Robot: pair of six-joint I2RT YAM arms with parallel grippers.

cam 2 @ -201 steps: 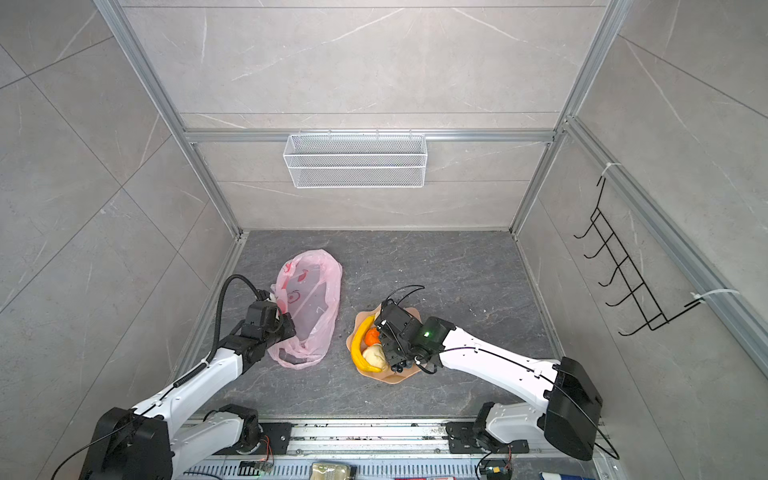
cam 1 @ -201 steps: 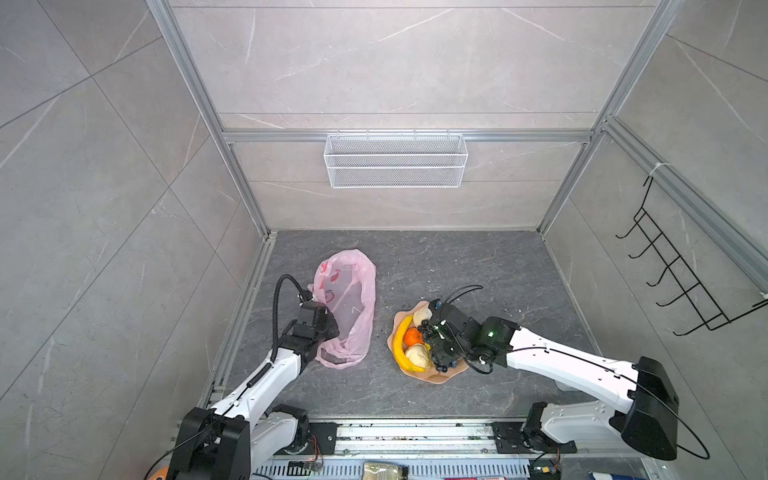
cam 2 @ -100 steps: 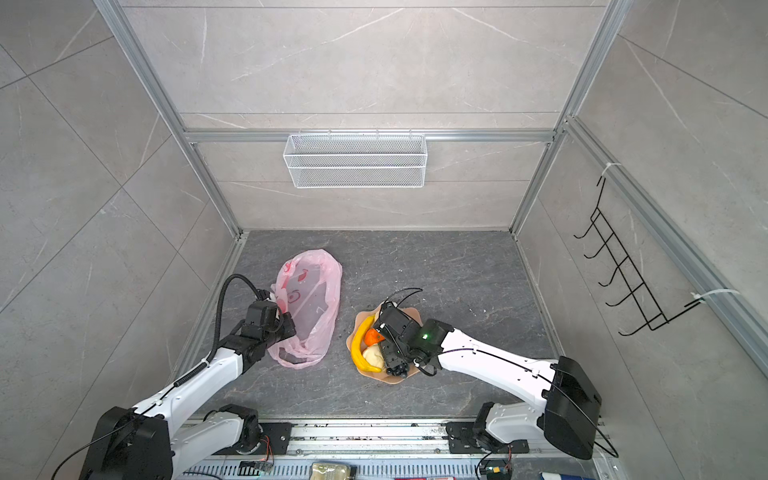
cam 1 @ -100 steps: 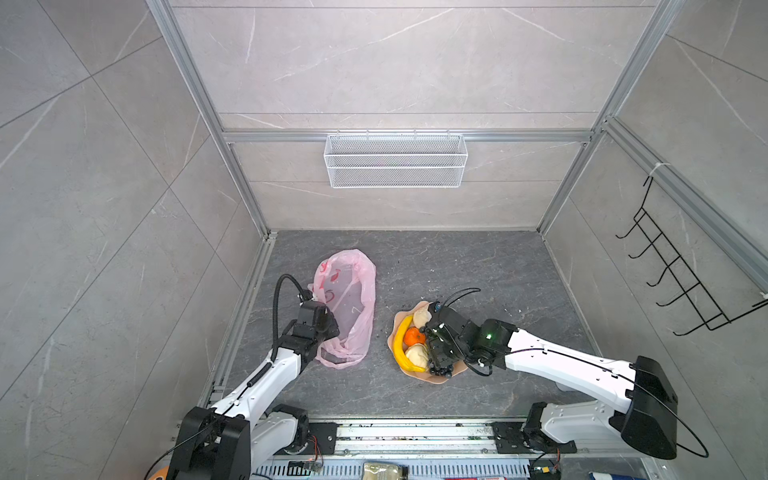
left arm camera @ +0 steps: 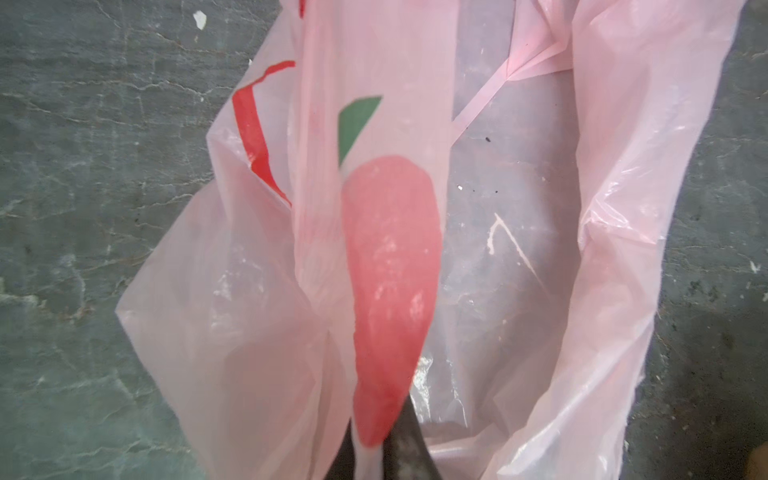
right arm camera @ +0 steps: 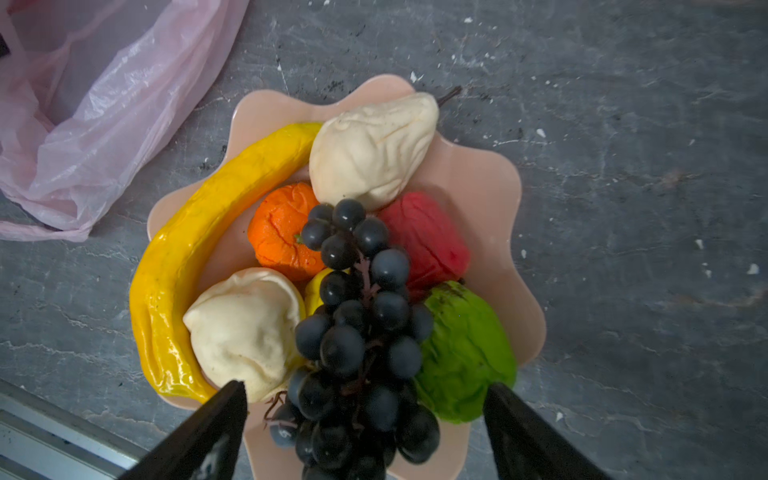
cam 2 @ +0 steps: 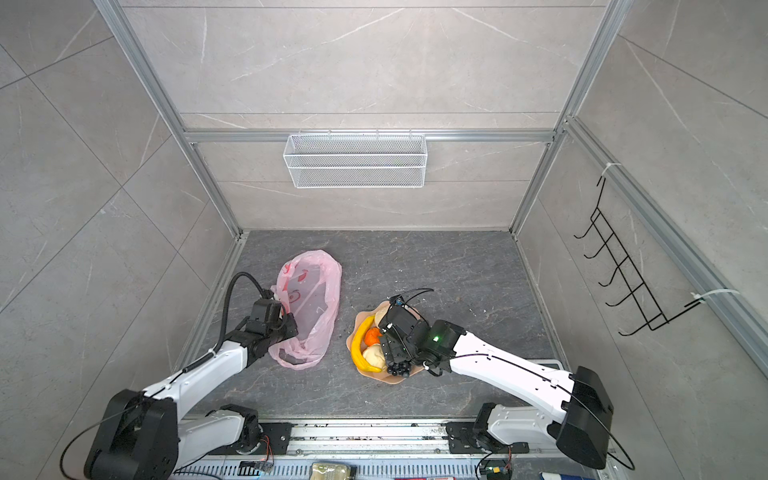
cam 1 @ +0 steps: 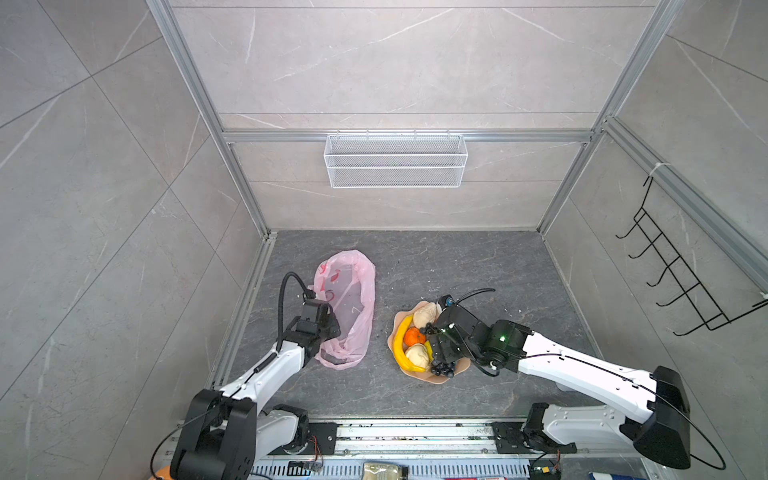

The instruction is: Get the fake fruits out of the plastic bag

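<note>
I will carry the bag's fold outward with my left gripper next and release it over the bare floor by the back wall (cam 1: 395, 247), because the bag (cam 1: 349, 307) is empty.
The pink plastic bag (cam 1: 349, 307) lies slack on the grey floor at the left in both top views. My left gripper (left arm camera: 370, 461) is shut on a fold of its film near the red print. Only floor shows through the bag (left arm camera: 498, 249). The fake fruits sit heaped on a peach plate (right arm camera: 490, 174): banana (right arm camera: 187, 270), tangerine (right arm camera: 278, 237), red fruit (right arm camera: 424, 241), green fruit (right arm camera: 465, 349), two beige ones (right arm camera: 370, 149) and the grape bunch (right arm camera: 357, 332). My right gripper (right arm camera: 365, 399) hangs open over the grapes, its fingers clear on either side.
A white wire basket (cam 1: 395, 160) hangs on the back wall. A black hook rack (cam 1: 681, 274) is fixed to the right wall. An aluminium rail (cam 1: 415, 432) runs along the front edge. Tiled walls close in three sides.
The right gripper's jaws have spread wide over the plate, and the grape bunch lies free on the heap. The left arm has shifted a little at the elbow, and the bag has stayed put.
</note>
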